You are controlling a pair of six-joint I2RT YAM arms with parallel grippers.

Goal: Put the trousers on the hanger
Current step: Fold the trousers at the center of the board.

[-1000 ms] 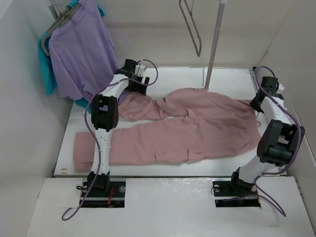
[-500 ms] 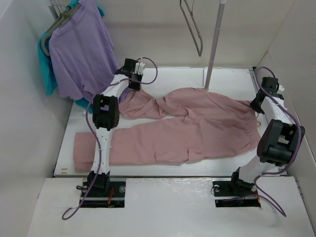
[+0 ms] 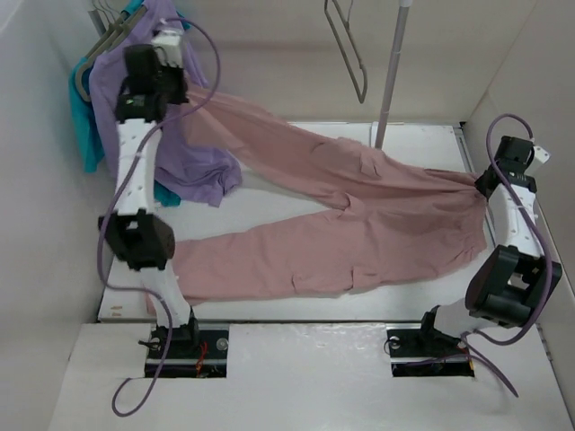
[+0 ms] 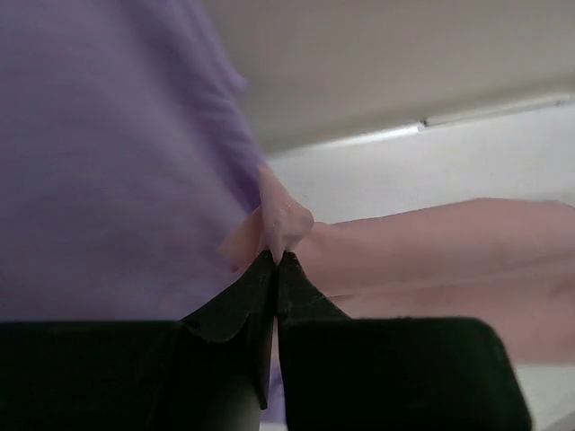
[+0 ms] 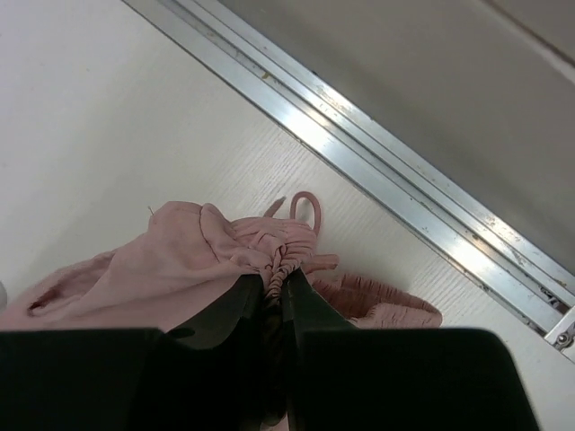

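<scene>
My right gripper pulls the trousers' gathered waistband back along the metal bar and over the near half (image 3: 472, 244) (image 5: 402, 314) of the trousers next, since the other trouser leg lies flat there.
The pink trousers (image 3: 377, 206) lie spread across the white table (image 3: 418, 139). My left gripper (image 3: 177, 90) is raised at the back left, in front of the purple shirt, and is shut on the hem of one trouser leg (image 4: 286, 220). That leg stretches taut down to the right. The other leg (image 3: 260, 265) lies flat on the table. My right gripper (image 3: 486, 182) is shut on the gathered waistband (image 5: 283, 251) at the right edge, its drawstring loop (image 5: 307, 208) showing. The thin grey hanger (image 3: 347, 52) hangs bare at the top middle, apart from both grippers.
A purple shirt (image 3: 193, 153) and a teal shirt (image 3: 85, 126) hang on thicker hangers at the back left. A grey pole (image 3: 391, 76) stands beside the bare hanger. A metal rail (image 5: 404, 202) runs along the table's right edge, and white walls enclose the table.
My left gripper has closed on the trouser leg's hem and lifted it up and left, against the purple shirt. My right gripper has shifted slightly to the right with the waistband.
</scene>
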